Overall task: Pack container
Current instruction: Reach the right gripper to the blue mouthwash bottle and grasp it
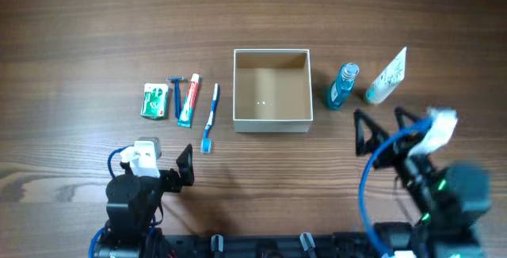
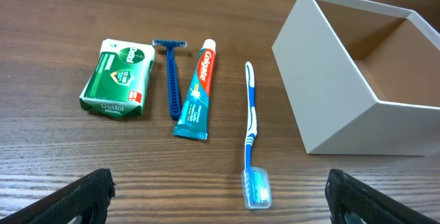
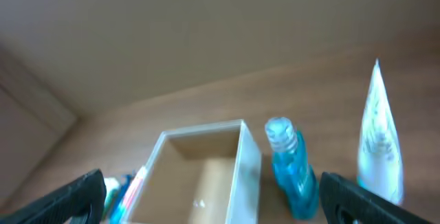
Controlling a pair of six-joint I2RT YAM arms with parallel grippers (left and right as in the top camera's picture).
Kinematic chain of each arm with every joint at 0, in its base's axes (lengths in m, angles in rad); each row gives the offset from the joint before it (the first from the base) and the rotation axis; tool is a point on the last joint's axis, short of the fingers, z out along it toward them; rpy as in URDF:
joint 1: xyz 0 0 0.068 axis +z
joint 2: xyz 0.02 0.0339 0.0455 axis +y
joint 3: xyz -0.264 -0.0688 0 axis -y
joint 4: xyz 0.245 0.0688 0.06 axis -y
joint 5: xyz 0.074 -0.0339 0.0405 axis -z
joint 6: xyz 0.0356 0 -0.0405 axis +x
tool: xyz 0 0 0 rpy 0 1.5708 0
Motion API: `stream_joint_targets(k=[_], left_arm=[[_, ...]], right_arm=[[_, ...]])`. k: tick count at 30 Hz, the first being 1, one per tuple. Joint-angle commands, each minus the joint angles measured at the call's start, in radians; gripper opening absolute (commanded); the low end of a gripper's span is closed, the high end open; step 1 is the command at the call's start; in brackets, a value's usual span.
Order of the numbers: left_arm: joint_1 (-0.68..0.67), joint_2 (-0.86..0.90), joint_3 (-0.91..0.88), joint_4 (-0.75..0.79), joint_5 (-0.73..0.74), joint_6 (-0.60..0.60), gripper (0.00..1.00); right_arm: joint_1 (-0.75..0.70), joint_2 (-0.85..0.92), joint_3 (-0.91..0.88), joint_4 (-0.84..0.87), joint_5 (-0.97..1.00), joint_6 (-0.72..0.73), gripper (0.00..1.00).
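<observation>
The robot will next move its right gripper outward over the blue bottle (image 1: pixel 344 85), which is cap up, and then tilt the fingertips down onto the upper part of the bottle.
The container (image 1: pixel 272 123), a square shallow box with white walls and a brown inside, stands empty at the table's middle; it also shows in the left wrist view (image 2: pixel 330 93) and the right wrist view (image 3: pixel 237 162). Left of it lie a blue toothbrush (image 1: pixel 211 115), a toothpaste tube (image 1: pixel 188 100), a blue razor (image 1: pixel 177 93) and a green soap box (image 1: pixel 155 100). Right of it stand a blue bottle (image 1: pixel 344 85) and a white tube (image 1: pixel 387 77). My left gripper (image 1: pixel 184 168) is open and empty, near the toothbrush head (image 2: pixel 256 186). My right gripper (image 1: pixel 386 125) is open and empty, in front of the bottle (image 3: pixel 292 172).
The wooden table (image 1: pixel 79 36) stretches bare to the back and sides. Blue cables (image 1: pixel 372 163) loop by the right arm. The white tube also shows in the right wrist view (image 3: pixel 378 138).
</observation>
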Motion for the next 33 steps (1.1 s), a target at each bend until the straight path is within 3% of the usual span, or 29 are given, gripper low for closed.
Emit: stream_joint_targets(k=[1,3,6,9,15,18,21,22,24,30,33], left_arm=[[0.006,-0.006,-0.011,0.0,0.023,0.019,1.0],[0.006,-0.006,-0.011,0.0,0.023,0.019,1.0],[0.006,-0.006,-0.011,0.0,0.023,0.019,1.0],[0.006,-0.006,-0.011,0.0,0.024,0.019,1.0],[0.006,-0.006,-0.011,0.0,0.023,0.019,1.0],[0.006,-0.006,-0.011,0.0,0.023,0.019,1.0],[0.006,-0.006,-0.011,0.0,0.023,0.019,1.0],[0.006,-0.006,-0.011,0.0,0.023,0.019,1.0],[0.006,-0.006,-0.011,0.0,0.023,0.019,1.0],[0.006,-0.006,-0.011,0.0,0.023,0.019,1.0],[0.006,-0.006,-0.011,0.0,0.023,0.019,1.0]], right_arm=[[0.011,0.358,0.394,-0.239,-0.024,-0.056,1.0],[0.029,0.595,0.675,-0.427,-0.009,-0.161,1.0],[0.095,0.901,0.961,-0.645,0.127,-0.231,1.0],[0.111,1.087,1.003,-0.663,0.089,-0.234,1.0],[0.114,1.302,0.998,-0.716,0.25,-0.154,0.99],[0.122,1.384,0.99,-0.743,0.252,-0.122,0.89],[0.122,1.426,0.93,-0.737,0.251,-0.101,0.85],[0.122,1.427,0.892,-0.722,0.251,-0.101,0.8],[0.122,1.429,0.856,-0.706,0.251,-0.101,0.58],[0.122,1.415,0.808,-0.62,0.32,-0.103,0.45],[0.122,1.34,0.834,-0.623,0.326,-0.129,0.28]])
